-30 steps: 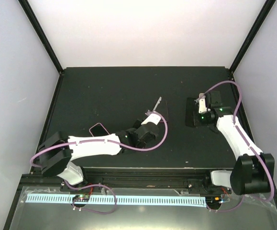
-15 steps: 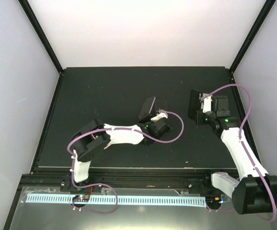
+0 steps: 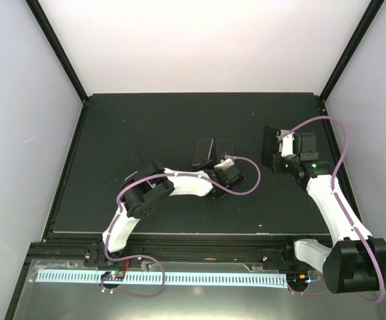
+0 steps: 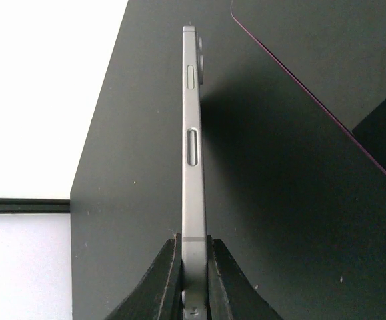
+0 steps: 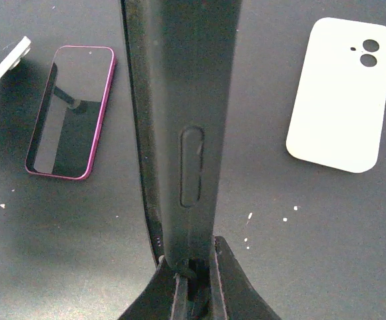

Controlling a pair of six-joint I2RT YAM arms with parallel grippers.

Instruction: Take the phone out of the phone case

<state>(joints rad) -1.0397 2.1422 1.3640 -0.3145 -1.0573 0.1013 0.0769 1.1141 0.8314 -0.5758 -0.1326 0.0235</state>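
I should move my right gripper outward and down next to let go of the black case [image 5: 179, 100] on the bare tabletop [image 5: 266, 90] beside the white phone case, because the phone is already out.
My left gripper [image 4: 193, 240] is shut on the bottom end of a slim silver-edged phone [image 4: 193, 133] and holds it edge-on above the dark table. In the top view the phone [image 3: 204, 152] sits mid-table at my left gripper [image 3: 219, 162]. My right gripper [image 5: 193, 260] is shut on the end of the black phone case [image 5: 179, 100] and holds it upright and off the table. In the top view the case [image 3: 271, 145] is at the right, at my right gripper [image 3: 283, 150]. Phone and case are well apart.
A pink-edged phone [image 5: 69, 110] lies flat, screen up, on the table close to the left gripper; it also shows in the left wrist view [image 4: 326, 80]. A white phone case [image 5: 336, 93] lies flat on the table. Black frame posts stand at the table's back corners.
The right gripper has lifted the black case off the table and stood it upright. The left arm has swung its elbow right, and the held phone has turned from edge-on to face-showing in the top view.
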